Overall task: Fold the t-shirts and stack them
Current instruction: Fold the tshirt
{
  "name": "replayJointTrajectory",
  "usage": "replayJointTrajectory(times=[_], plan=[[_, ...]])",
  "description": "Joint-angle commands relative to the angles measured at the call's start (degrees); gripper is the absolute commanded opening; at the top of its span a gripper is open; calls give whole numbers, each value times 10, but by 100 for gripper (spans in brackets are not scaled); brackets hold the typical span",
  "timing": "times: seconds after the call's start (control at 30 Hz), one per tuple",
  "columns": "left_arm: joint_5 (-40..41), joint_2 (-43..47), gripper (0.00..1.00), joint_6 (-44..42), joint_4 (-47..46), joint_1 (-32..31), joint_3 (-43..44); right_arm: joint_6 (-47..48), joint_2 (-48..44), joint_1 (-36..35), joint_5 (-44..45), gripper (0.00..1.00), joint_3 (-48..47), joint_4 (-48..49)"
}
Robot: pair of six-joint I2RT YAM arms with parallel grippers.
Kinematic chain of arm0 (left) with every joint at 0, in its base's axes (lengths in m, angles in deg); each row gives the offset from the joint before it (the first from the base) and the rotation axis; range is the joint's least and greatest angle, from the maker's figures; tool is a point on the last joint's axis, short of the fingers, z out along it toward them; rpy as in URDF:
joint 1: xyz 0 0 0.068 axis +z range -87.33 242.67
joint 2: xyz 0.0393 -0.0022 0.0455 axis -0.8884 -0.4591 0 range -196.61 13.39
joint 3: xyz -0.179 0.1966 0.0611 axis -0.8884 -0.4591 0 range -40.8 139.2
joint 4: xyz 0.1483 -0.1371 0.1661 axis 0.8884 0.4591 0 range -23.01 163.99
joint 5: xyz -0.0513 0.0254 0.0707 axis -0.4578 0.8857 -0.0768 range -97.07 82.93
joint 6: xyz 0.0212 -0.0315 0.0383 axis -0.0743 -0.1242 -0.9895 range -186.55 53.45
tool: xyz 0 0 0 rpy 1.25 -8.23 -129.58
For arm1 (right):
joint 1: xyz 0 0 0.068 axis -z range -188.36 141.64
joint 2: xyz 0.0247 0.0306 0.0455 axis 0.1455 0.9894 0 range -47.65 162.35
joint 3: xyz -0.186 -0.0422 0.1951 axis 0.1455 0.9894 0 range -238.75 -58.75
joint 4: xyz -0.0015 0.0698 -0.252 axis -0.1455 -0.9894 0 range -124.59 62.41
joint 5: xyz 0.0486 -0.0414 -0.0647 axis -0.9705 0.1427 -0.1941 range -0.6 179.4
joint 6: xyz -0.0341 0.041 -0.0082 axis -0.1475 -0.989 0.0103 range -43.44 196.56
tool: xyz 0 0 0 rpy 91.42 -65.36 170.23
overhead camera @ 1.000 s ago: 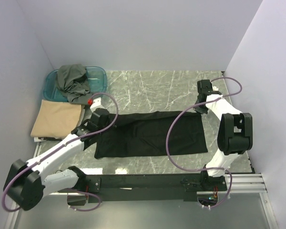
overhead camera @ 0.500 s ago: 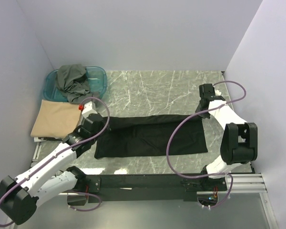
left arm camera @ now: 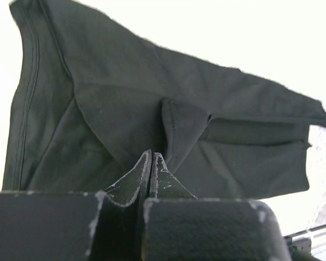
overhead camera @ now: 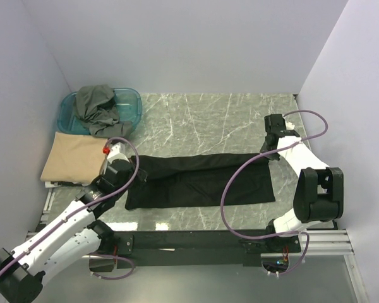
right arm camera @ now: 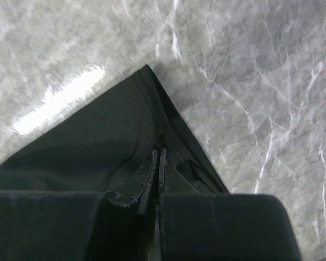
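Note:
My right gripper eases back next and releases the held corner over the near layer, since the black t-shirt's near layer [overhead camera: 261,177] lies back from my gripper.
The black t-shirt [overhead camera: 202,183] lies as a long band across the marble table. My left gripper [overhead camera: 132,172] is shut on its far left edge; in the left wrist view the jaws [left arm camera: 152,156] pinch a raised fold of black cloth [left arm camera: 125,98]. My right gripper [overhead camera: 269,153] is shut on the far right corner; in the right wrist view the closed jaws [right arm camera: 157,153] sit on the black cloth [right arm camera: 87,147] near its hem. The tan-beige t-shirt [overhead camera: 76,158] lies folded at the left. The dark grey-olive t-shirt [overhead camera: 96,107] is bunched in the tub.
The teal plastic tub [overhead camera: 131,104] stands at the far left corner. Bare marble table [overhead camera: 202,120] stretches behind the black shirt. Walls close in on the left, back and right. A black rail [overhead camera: 196,240] with the arm bases runs along the near edge.
Both grippers have moved a little toward the near edge, still holding the black shirt's far edge. That edge now hangs slack and bent between them.

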Motion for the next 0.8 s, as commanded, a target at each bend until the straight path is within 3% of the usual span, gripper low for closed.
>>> replayJointTrajectory(times=[0.0,0.1,0.3,0.5,0.6,0.63,0.7,0.77], plan=[[-16,11,1,20,15,-7,-13,1,-15,-1,14,0,8,5],[9,8,0,30,48,-7,-16,-1,-15,-2,8,0,23,13],[-41,-8,1,44,7,-7,-63,-9,-12,-2,1,0,55,30],[-32,-42,1,69,20,-8,-74,-24,8,-2,6,9,77,41],[-36,-40,11,79,37,-8,-78,-34,7,-2,29,24,83,34],[-36,-35,22,84,42,-9,-81,-36,6,-1,34,35,83,28],[-47,-22,32,88,53,-9,-84,-43,4,-2,45,56,81,19],[-57,-10,48,91,60,-10,-85,-47,-5,-1,58,62,80,4]])
